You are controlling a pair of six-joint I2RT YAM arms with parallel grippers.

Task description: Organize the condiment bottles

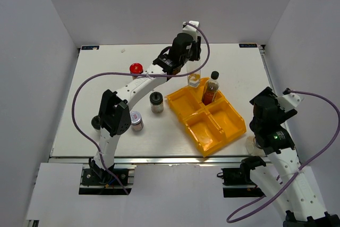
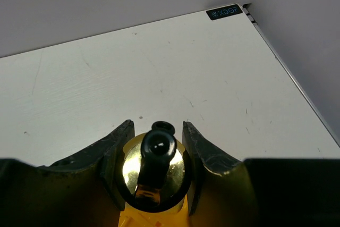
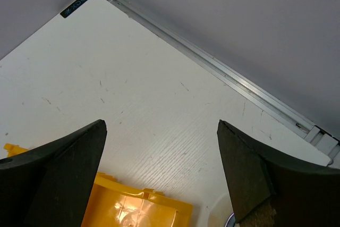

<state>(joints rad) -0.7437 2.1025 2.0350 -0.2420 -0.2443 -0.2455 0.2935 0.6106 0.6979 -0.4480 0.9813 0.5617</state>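
Observation:
The left gripper draws back next, lowers the glass bottle to the free spot beside the brown bottle [image 1: 211, 89] and releases it, as that spot lies below and back from it.
My left gripper [image 2: 156, 127] is shut on the gold-spouted top of the clear glass bottle [image 2: 153, 166], seen from above with yellow tray under it. From the top, this bottle [image 1: 194, 80] [image 1: 189, 69] is at the far corner of the yellow tray [image 1: 219, 133], under the left gripper. A brown black-capped bottle [image 1: 211, 89] stands in the tray's far compartment. On the table to the left are a red-lidded jar [image 1: 136, 68], a black-lidded shaker [image 1: 156, 102] and a silver-lidded shaker [image 1: 137, 121]. My right gripper [image 3: 160, 124] is open over bare table, right of the tray [image 3: 133, 206].
A dark round object [image 1: 96, 123] sits partly hidden behind the left arm's elbow. A pale round object [image 1: 254, 142] lies under the right arm near the tray's right corner. White walls close in the table on three sides.

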